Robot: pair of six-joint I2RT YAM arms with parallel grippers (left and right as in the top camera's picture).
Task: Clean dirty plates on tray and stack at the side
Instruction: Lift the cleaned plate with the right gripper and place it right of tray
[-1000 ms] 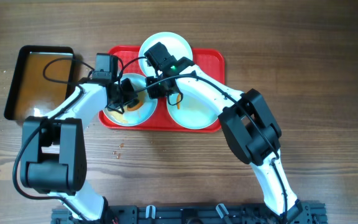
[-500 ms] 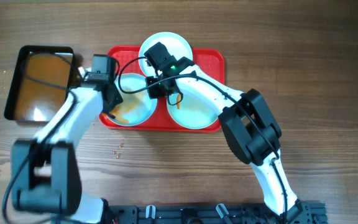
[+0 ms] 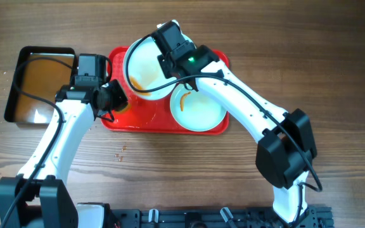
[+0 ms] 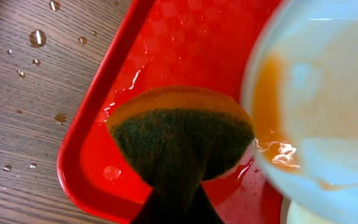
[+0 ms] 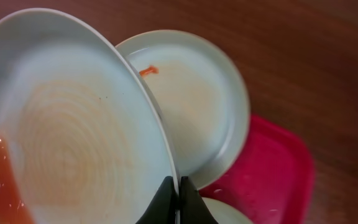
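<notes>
I will next swing my right gripper to the right in the overhead view, lower the plate and release the plate's rim, because there is bare tabletop there beside the red tray (image 3: 144, 123).
My right gripper (image 3: 165, 62) (image 5: 179, 185) is shut on the rim of a white plate (image 3: 146, 63) (image 5: 73, 137) and holds it tilted above the red tray (image 3: 144, 123) (image 5: 272, 168). That plate has an orange-brown wet smear and also shows in the left wrist view (image 4: 316, 93). A second plate (image 3: 201, 111) with an orange smear lies at the tray's front right. A third plate (image 5: 191, 93) with a small orange smear lies behind the held one. My left gripper (image 3: 114, 99) (image 4: 173, 202) is shut on a green-and-yellow sponge (image 4: 179, 140) over the tray's left front corner (image 4: 86, 180).
A black tray of brownish liquid (image 3: 40, 82) stands left of the red tray. Water drops (image 4: 36, 37) lie on the wooden table by the tray's left edge. Small crumbs (image 3: 120, 151) lie in front of the tray.
My right gripper has lifted the left front plate off the tray and moved it toward the back. My left gripper has drawn back to the left with the sponge.
</notes>
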